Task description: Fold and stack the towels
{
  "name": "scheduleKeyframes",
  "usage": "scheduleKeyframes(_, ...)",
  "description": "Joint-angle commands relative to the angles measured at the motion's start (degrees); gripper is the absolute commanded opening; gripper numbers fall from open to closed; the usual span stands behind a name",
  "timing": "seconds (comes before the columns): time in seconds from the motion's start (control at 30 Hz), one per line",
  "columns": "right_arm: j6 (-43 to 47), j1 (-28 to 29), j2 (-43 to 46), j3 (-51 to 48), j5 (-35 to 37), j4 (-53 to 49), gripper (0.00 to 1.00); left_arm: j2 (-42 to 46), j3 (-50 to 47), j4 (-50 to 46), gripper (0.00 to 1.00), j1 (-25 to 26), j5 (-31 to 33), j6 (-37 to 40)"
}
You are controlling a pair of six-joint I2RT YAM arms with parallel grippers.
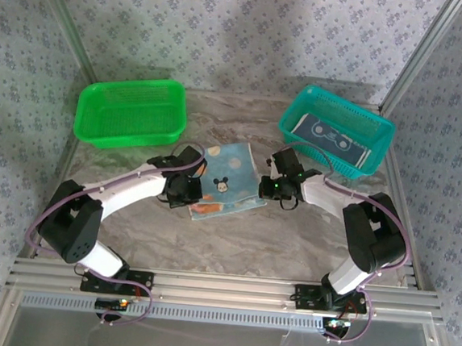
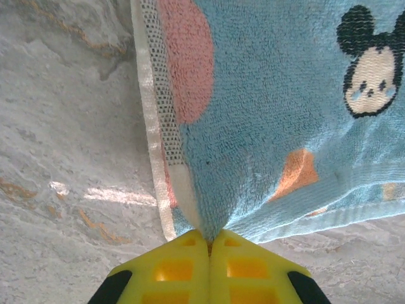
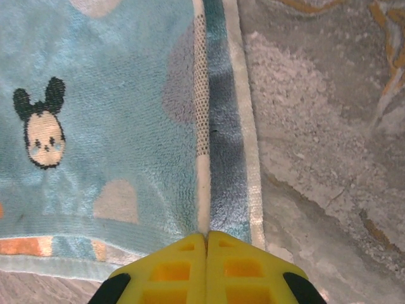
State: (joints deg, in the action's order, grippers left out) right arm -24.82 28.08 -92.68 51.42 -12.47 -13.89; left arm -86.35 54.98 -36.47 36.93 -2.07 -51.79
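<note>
I should lift my left gripper slightly back, then bring it down over the near corner of the towel's bottom layer before I let go.
A light blue towel [image 1: 229, 177] with a cartoon mouse face and orange and pink patches lies at the table's middle. In both wrist views one layer lies over another. My left gripper [image 2: 209, 235] is shut on the towel [image 2: 272, 114], pinching its near left corner so the cloth bunches into the yellow fingertips. My right gripper [image 3: 206, 234] is shut on the near right edge of the towel [image 3: 114, 126], at the white hem. In the top view the left gripper [image 1: 190, 192] and right gripper [image 1: 268, 188] flank the towel. Another cloth [image 1: 335, 138], dark blue with white rings, lies in the teal basket.
A green plastic basket [image 1: 129, 136] stands at the back left. The teal plastic basket [image 1: 301, 106] stands at the back right. Patterned walls with metal frame posts close in the sides and back. The marbled tabletop [image 1: 233, 238] lies bare in front of the towel.
</note>
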Motion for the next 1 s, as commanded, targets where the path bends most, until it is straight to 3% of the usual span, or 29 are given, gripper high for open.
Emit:
scheduleKeyframes(0.0, 0.3, 0.5, -0.1, -0.5, 0.2, 0.0, 0.00, 0.5, 0.1, 0.0, 0.00, 0.5, 0.9, -1.1)
scheduleKeyframes(0.43, 1.6, -0.5, 6.8, 4.4, 2.0, -5.3, 0.00, 7.4, 7.4, -7.5, 0.00, 0.6, 3.6, -1.0)
scheduleKeyframes(0.97, 0.7, -0.6, 7.3, 0.2, 1.8, -4.2, 0.00, 8.3, 0.0, -5.0, 0.00, 3.2, 1.6, -5.2)
